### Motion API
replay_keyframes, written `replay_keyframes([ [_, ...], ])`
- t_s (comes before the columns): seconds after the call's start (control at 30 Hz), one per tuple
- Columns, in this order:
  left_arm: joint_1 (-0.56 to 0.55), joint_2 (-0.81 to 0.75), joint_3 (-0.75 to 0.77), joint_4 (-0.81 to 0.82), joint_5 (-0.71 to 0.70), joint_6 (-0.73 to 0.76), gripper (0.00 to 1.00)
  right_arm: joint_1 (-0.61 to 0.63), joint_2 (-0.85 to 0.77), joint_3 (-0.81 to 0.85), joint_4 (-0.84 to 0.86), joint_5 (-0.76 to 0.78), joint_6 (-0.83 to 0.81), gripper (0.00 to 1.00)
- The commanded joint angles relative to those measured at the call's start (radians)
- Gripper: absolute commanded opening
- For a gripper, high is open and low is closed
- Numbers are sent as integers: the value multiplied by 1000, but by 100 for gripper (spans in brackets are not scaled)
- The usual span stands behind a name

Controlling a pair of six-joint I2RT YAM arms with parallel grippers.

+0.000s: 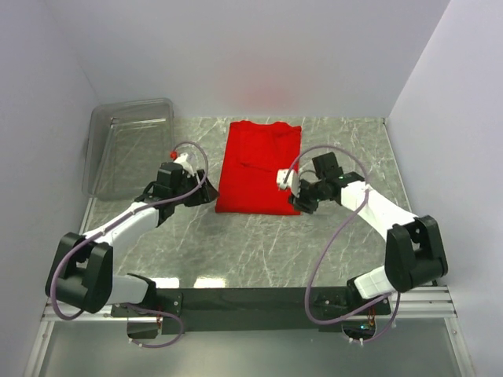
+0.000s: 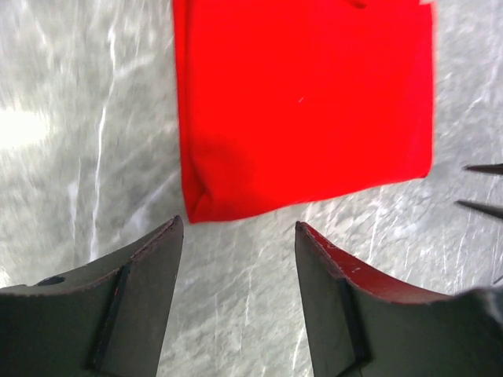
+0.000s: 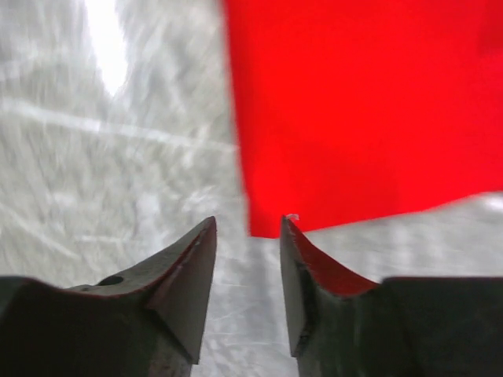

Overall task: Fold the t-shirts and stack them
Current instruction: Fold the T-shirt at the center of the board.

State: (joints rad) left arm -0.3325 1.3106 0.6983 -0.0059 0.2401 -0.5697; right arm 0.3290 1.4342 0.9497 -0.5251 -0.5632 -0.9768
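I will lower my left gripper next and move it onto the t-shirt's near corner on the bin side, because that corner is just beyond the open fingers.
The red t-shirt (image 1: 255, 166) lies folded into a tall rectangle at the middle of the marble table. My left gripper (image 1: 206, 191) stands open just off its near left corner, and nothing is between the fingers. In the left wrist view that corner of the t-shirt (image 2: 306, 102) lies just beyond the open left gripper (image 2: 238, 224). My right gripper (image 1: 299, 203) hovers at the near right corner, also open and empty. In the right wrist view the t-shirt (image 3: 361, 110) ends right past the tips of the right gripper (image 3: 247, 220).
A clear plastic bin (image 1: 130, 145) stands at the back left, beside the left wall. White walls close in the table on three sides. Bare marble table (image 1: 259, 251) runs between the shirt and the arm bases.
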Motion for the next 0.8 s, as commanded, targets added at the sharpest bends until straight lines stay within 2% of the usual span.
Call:
replay_keyframes([
  [0.0,1,30,-22,-14,33,-42,64,34,52,-48,-26,58,-146,46],
  [0.17,-2,81,-19,20,30,-120,65,57,103,-48,23,111,-178,48],
  [0.47,-19,190,30,15,15,-173,66,96,140,-71,143,163,-129,52],
  [0.77,-53,286,92,9,-12,-229,65,125,183,-77,157,212,-123,52],
])
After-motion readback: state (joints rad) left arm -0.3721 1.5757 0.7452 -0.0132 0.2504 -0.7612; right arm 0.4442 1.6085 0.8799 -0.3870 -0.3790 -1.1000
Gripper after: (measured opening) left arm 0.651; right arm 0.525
